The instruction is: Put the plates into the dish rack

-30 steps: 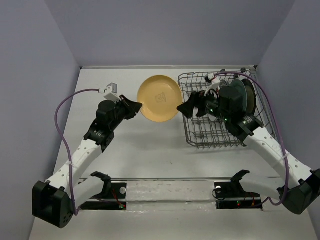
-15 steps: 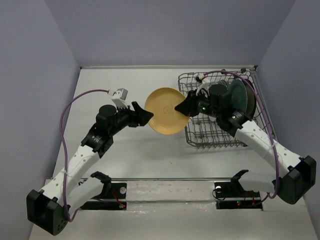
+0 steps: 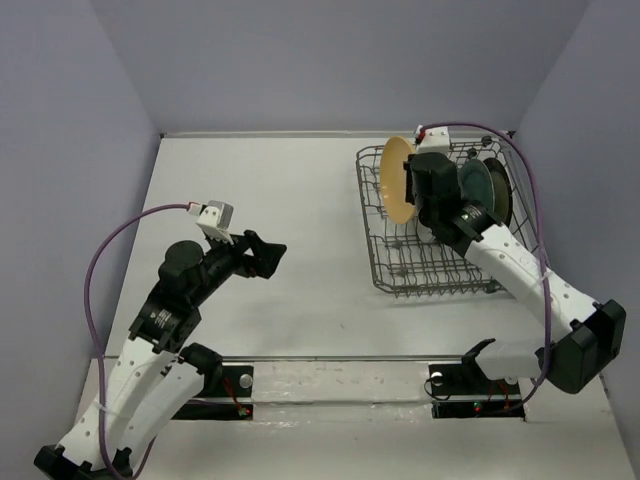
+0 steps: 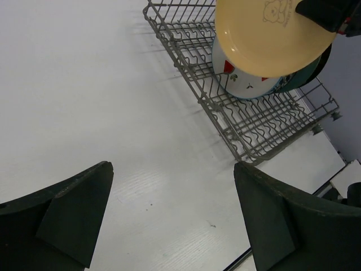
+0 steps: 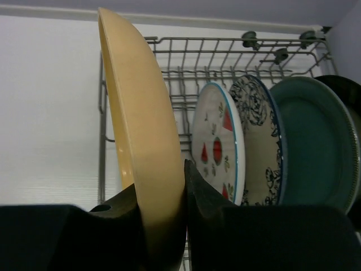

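The upright orange-yellow plate goes down with my right gripper into the empty slots beside the white plate with red fruit (image 5: 217,147) next. It comes free there, as those wires stand free.
My right gripper (image 3: 408,190) is shut on the rim of the orange-yellow plate (image 3: 394,180), holding it upright on edge over the left part of the dish rack (image 3: 430,268). In the right wrist view both fingers (image 5: 198,195) pinch the plate (image 5: 135,113). To its right, three plates stand in the rack (image 5: 186,56): white with red fruit (image 5: 217,147), blue-and-white floral (image 5: 262,141) and teal (image 5: 313,141). A dark rim (image 5: 347,93) shows past them. My left gripper (image 3: 268,255) stands open and empty over bare table, well left of the rack (image 4: 254,121).
A pale rail with two black clamps (image 3: 340,360) runs along the near edge. The rack sits against the right wall at the back right corner. Purple cables loop off both arms. White table lies between the left gripper (image 4: 172,209) and the rack.
The left gripper opened, let go of the orange-yellow plate and drew back to the near left. The right gripper shut on the plate and carried it right, turning it upright over the rack.
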Available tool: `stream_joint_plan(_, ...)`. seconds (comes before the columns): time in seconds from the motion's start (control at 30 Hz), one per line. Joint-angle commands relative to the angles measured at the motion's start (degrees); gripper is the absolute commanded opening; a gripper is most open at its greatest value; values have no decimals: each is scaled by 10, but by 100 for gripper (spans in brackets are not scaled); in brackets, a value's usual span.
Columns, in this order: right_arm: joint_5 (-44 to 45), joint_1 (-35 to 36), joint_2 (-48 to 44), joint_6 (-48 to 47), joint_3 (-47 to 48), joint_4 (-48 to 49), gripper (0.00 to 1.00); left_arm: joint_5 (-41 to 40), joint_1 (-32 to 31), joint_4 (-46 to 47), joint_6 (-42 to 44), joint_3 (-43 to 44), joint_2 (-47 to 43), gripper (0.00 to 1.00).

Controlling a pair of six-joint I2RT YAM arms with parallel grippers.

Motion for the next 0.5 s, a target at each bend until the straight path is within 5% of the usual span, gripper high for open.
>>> stream_joint_plan(0.0,129,1,48,-52,43,-4,7,-2,-2,8,16,-6,-15,99)
stream_joint_plan(0.47,110,-40,131,-25,35,-9,7,-27,-2,4,13,-7,-30,99)
